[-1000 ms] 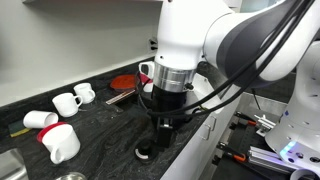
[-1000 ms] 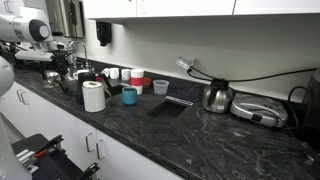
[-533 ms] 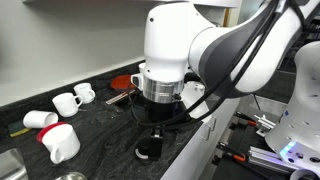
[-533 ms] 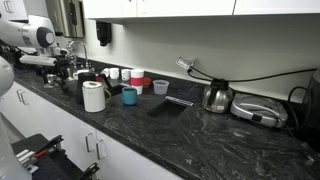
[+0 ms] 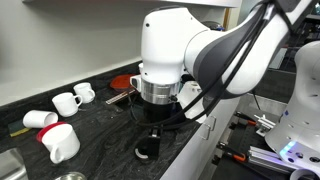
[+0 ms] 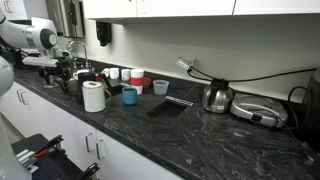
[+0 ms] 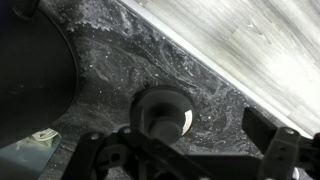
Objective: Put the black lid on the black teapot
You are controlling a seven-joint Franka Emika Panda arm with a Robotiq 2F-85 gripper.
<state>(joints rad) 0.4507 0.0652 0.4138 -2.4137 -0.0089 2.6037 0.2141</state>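
The robot's gripper will go down, easing to the left in the wrist view, onto the lid's raised knob (image 5: 147, 148) (image 7: 166, 128), since that knob is below its open fingers.
The black lid (image 7: 163, 108), a flat round disc with a raised knob, lies on the dark speckled counter near its front edge. It also shows in an exterior view (image 5: 147, 152). My gripper (image 7: 185, 142) is open and empty, pointing down just above the lid, with its fingers spread to either side of it; it also shows in both exterior views (image 5: 155, 130) (image 6: 68, 76). A large dark rounded body (image 7: 30, 80) at the left of the wrist view looks like the black teapot. The arm hides it in exterior view 1, but it partly shows behind the white cylinder in exterior view 2.
White mugs (image 5: 70, 100) and a short white pot lying tipped (image 5: 62, 143) are on the counter. A red dish (image 5: 124, 82) stands behind the arm. Further along are a white cylinder (image 6: 94, 96), a blue cup (image 6: 129, 96) and a metal kettle (image 6: 214, 96). The counter's front edge is close.
The arm has come down a little toward the lid. The gripper stays open above the lid, which has not moved.
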